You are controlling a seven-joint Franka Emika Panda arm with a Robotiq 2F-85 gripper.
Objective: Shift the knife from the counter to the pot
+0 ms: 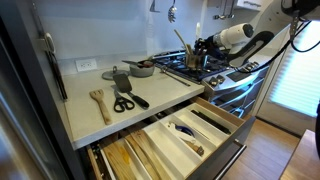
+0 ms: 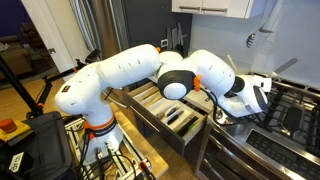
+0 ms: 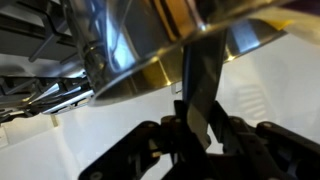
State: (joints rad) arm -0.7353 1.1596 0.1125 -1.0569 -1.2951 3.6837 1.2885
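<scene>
My gripper edges slightly toward the pot's rim (image 3: 150, 83) close beside it next and releases the knife (image 3: 198, 85), because its dark blade reaches that rim.
In the wrist view my gripper (image 3: 198, 128) is shut on the knife (image 3: 198, 85). Its narrow dark-grey blade points up from between the fingers to the rim of the shiny metal pot (image 3: 150, 50), and the knife handle is hidden. In an exterior view the pot (image 1: 191, 58) stands on the stove with wooden handles (image 1: 181, 42) sticking up from it. My gripper (image 1: 204, 47) is right beside it at rim height. In the other exterior view the arm covers the pot, and only the gripper (image 2: 262, 96) shows over the stove.
On the counter (image 1: 160, 92) lie black-handled scissors (image 1: 123, 102), a wooden spatula (image 1: 100, 103), a black spatula (image 1: 120, 79) and a grey pan (image 1: 142, 68). Below it an open drawer (image 1: 185, 130) holds utensils. The stove (image 2: 290, 115) has raised grates.
</scene>
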